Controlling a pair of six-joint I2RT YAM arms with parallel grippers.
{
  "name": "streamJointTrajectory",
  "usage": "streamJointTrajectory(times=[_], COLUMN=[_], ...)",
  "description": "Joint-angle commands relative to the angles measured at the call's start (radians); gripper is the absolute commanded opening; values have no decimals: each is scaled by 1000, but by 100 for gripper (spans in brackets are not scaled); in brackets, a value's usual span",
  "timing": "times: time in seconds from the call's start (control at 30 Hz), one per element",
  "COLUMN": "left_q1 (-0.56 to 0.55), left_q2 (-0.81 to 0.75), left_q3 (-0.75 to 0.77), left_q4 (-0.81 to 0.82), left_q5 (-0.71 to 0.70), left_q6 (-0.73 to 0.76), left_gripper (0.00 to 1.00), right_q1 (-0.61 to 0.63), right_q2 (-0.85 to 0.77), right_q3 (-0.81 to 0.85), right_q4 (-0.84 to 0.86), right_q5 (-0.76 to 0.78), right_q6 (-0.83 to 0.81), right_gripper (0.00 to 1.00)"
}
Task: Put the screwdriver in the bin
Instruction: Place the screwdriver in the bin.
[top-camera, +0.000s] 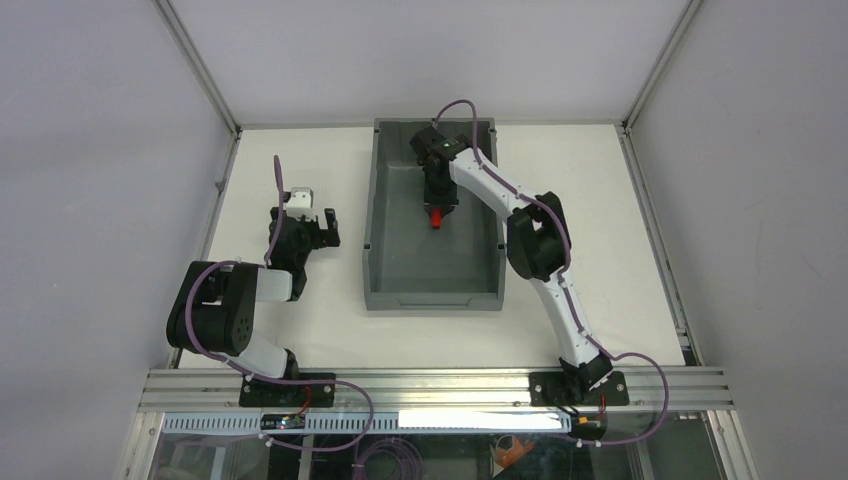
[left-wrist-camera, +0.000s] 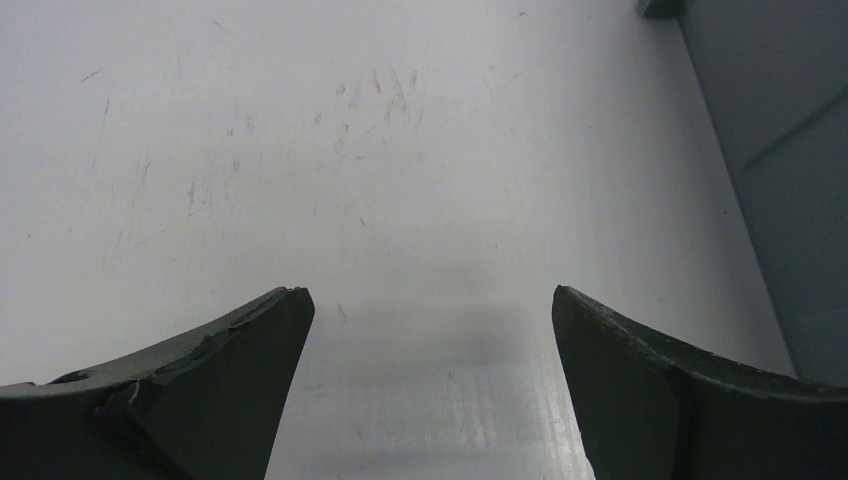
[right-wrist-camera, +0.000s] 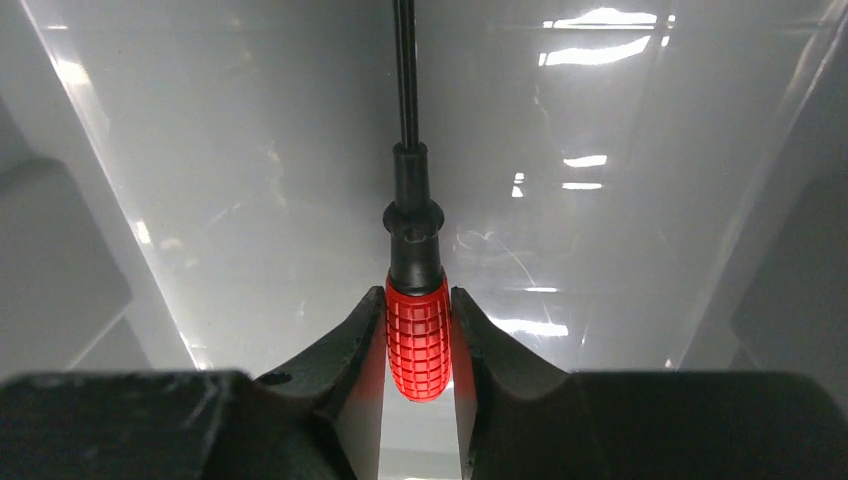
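The glossy bottom of the bin is below my right gripper and the screwdriver it is holding. My right gripper should next lower the screwdriver's red handle (right-wrist-camera: 418, 345) onto that bottom and let go of it.
The dark grey bin (top-camera: 432, 297) stands in the middle of the white table. My right gripper (top-camera: 437, 203) reaches down inside it and is shut on the screwdriver (top-camera: 436, 219). In the right wrist view the gripper (right-wrist-camera: 418, 302) clamps the red ribbed handle (right-wrist-camera: 418, 345) from both sides. The black shaft (right-wrist-camera: 405, 70) points away from it over the bin's glossy floor (right-wrist-camera: 250, 150). I cannot tell whether the tip touches the floor. My left gripper (top-camera: 303, 222) is open and empty over the table left of the bin, its jaws wide apart in the left wrist view (left-wrist-camera: 430, 310).
The bin's left outer wall (left-wrist-camera: 790, 150) runs along the right edge of the left wrist view, over the scratched white table (left-wrist-camera: 350, 150). An aluminium frame rail (top-camera: 430, 385) crosses the table's near edge by the arm bases.
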Motion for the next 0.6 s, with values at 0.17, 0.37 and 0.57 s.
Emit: streamJointTrajectory(times=[0.17, 0.37, 0.57], left_q1=[11, 11, 11], left_q2=[-31, -31, -31], left_q3=[-4, -4, -4], left_q4=[28, 28, 28], left_q5=[15, 15, 15], left_q6=[-8, -9, -9], left_gripper=[99, 99, 99], right_q1=[6, 7, 7], right_q2=[54, 76, 79], right_q3=[1, 0, 3], right_q4=[49, 51, 34], right_q5=[1, 3, 23], right_q6=[25, 25, 23], right_gripper=[0, 0, 22])
